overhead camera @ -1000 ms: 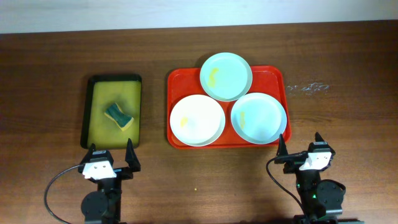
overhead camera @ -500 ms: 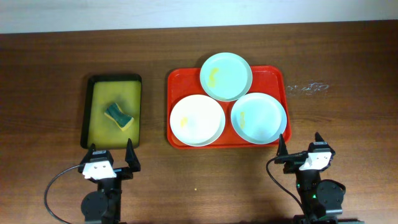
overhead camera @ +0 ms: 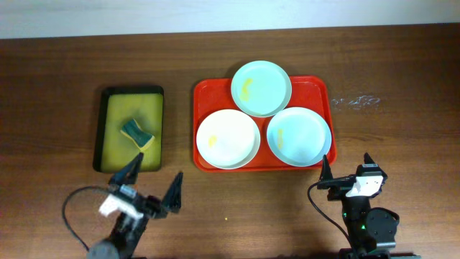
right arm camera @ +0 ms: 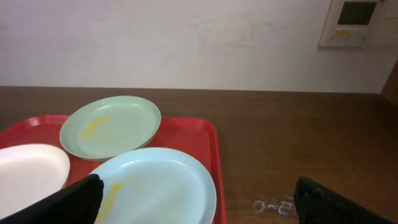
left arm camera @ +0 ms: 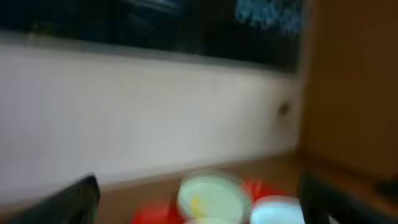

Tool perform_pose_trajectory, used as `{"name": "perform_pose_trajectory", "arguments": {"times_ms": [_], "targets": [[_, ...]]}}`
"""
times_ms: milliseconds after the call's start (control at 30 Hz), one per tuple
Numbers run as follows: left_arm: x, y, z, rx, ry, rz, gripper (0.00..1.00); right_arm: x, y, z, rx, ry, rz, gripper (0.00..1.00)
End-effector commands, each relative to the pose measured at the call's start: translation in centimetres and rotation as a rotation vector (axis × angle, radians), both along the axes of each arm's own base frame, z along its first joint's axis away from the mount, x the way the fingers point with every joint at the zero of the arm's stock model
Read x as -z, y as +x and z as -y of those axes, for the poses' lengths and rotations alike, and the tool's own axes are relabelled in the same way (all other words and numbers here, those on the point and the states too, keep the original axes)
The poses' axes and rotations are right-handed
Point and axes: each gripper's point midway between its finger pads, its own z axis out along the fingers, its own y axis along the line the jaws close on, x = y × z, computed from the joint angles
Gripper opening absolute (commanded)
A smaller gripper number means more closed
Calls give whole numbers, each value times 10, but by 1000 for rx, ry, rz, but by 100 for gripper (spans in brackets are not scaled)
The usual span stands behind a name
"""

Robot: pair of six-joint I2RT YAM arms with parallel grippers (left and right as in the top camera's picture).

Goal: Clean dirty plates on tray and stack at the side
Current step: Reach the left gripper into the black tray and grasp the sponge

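I will next move my left gripper outward over the smaller tray, then down, its fingers tilting downward onto the green and yellow sponge [overhead camera: 137, 134], as the plates have yellow smears.
The red tray [overhead camera: 203, 97] holds three plates with yellow smears: a pale green one [overhead camera: 261, 88] at the back, a white one [overhead camera: 228, 139] front left, a pale blue one [overhead camera: 299, 137] front right. My left gripper [overhead camera: 152, 181] is open and empty, near the table's front edge, left of the tray. My right gripper [overhead camera: 346, 167] is open and empty, just in front of the tray's right corner. The right wrist view shows the blue plate [right arm camera: 155, 186], green plate [right arm camera: 112, 126] and tray [right arm camera: 208, 137]. The left wrist view is blurred; the green plate [left arm camera: 212, 196] shows faintly.
A smaller black-rimmed yellow-green tray [overhead camera: 113, 151] stands at the left with a green and yellow sponge [overhead camera: 137, 134] on it. White scuff marks [overhead camera: 357, 101] lie on the wood right of the red tray. A wall runs behind the table.
My left gripper has swung and tilted toward the right, with its fingers still spread wide in the overhead view. The right arm, plates and sponge have not moved.
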Motion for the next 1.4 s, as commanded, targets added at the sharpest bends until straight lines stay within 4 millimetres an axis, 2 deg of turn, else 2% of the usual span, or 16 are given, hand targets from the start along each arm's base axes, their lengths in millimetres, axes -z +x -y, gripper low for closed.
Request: {"name": "perform_pose_trajectory", "arguments": {"times_ms": [0,67,133,167,233,300,400,500,600,800,867,933,1067,1133,1267,1367], "targets": [[-55,-35,18,119,34,191,99,4,0,3,14,-4,-8,99],[-78,-15,2,-22,85,77,99,4,0,3,14,-4,-8,99],[-70,36,-10,-85,232,-364,99,4,0,3,14,-4,-8,99],[-75,45,-1,-14,234,-432,99,4,0,3,14,-4,-8,99],[-70,94,-20,-108,216,-635,99,4,0,3,14,-4,-8,99],[-34,135,-63,-367,115,-988,99,4,0,3,14,-4,-8,99],[26,180,-59,-327,144,-1217,99,4,0,3,14,-4,-8,98],[105,184,-106,-650,-182,-1521,99,4,0,3,14,-4,-8,99],[169,187,-114,-709,-216,-1686,99,4,0,3,14,-4,-8,99],[230,183,-130,-813,-136,-1787,92,4,0,3,14,-4,-8,99],[241,184,-129,-813,-133,-1803,67,4,0,3,14,-4,-8,99],[252,181,-129,-816,-124,-1831,64,4,0,3,14,-4,-8,99],[253,180,-129,-815,-123,-1835,38,4,0,3,14,-4,-8,99],[252,181,-129,-815,-123,-1832,1,4,0,3,14,-4,-8,99],[209,199,-131,-781,-80,-1795,0,4,0,3,14,-4,-8,99],[130,214,-132,-770,-104,-1701,0,4,0,3,14,-4,-8,99]]}}
